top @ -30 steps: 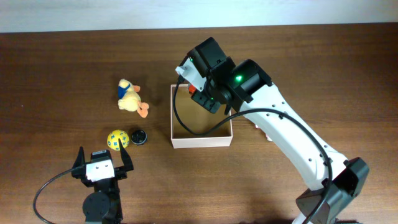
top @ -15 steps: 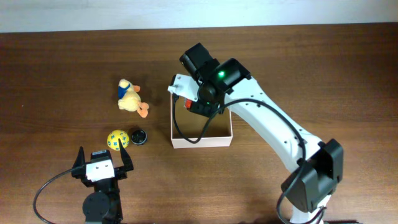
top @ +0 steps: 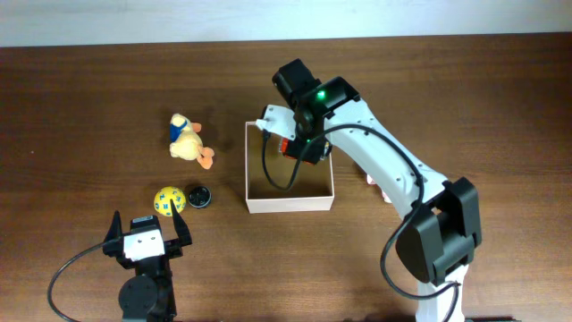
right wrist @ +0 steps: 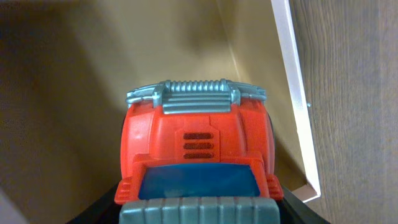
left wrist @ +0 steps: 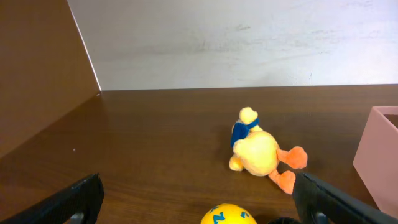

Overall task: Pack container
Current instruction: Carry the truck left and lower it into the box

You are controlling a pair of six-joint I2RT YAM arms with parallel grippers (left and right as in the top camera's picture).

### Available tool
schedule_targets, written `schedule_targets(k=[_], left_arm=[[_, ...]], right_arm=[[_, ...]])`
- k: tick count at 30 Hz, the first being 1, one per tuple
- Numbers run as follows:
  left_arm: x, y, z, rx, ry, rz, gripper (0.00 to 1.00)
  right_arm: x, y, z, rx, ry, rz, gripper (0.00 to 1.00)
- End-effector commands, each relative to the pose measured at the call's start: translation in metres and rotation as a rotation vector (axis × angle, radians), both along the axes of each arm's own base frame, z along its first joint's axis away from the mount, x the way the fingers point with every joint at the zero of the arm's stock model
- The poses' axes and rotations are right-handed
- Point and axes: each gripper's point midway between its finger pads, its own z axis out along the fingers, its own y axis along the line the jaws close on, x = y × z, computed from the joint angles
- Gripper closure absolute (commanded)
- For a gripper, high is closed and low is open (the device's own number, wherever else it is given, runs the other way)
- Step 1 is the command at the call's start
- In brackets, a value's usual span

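I will next lower my right gripper into the box and release the red toy truck [right wrist: 198,155] on the box's clear far brown bottom below.
The container [top: 288,204] is a square white box with a brown floor at the table's middle. My right gripper [top: 295,148] hangs over its far part, shut on a red toy truck [right wrist: 198,155] with a grey grille and blue windscreen; the box's brown floor and white rim [right wrist: 292,81] lie below it. My left gripper [top: 146,234] is open and empty near the front edge. Ahead of it lie a yellow ball [left wrist: 227,214] and a yellow plush duck [left wrist: 256,151]. In the overhead view the duck [top: 187,140] lies left of the box.
A small black round object [top: 197,195] lies beside the yellow ball [top: 167,200], left of the box. A pale pinkish thing [top: 369,181] peeks out under my right arm, right of the box. The box's side [left wrist: 377,155] shows at the right of the left wrist view.
My right arm has come down over the box's far part while still holding the truck. My left arm and the toys on the table have not moved.
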Motion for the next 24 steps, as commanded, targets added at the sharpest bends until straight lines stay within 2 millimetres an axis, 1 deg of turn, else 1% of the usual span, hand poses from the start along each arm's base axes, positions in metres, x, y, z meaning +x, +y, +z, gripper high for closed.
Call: schedule_targets(k=[1,5,11,19,24], left_arm=[[0.0,0.0,-0.003,0.015,0.005,-0.006,0.01],[0.0,0.0,-0.003,0.015,0.005,-0.006,0.01],[0.0,0.0,-0.003,0.015,0.005,-0.006,0.01],[0.0,0.0,-0.003,0.015,0.005,-0.006,0.01],[0.0,0.0,-0.003,0.015,0.005,-0.006,0.01]], right_arm=[[0.002,-0.002,-0.011,0.007,0.026,-0.004,0.64],[0.007,-0.001,-0.017,0.017,0.026,-0.008,0.64],[0.013,0.007,-0.016,0.051,0.008,-0.001,0.64],[0.008,0.004,-0.023,0.008,0.007,0.154,0.64],[0.013,0.006,-0.022,0.008,-0.019,0.197,0.63]])
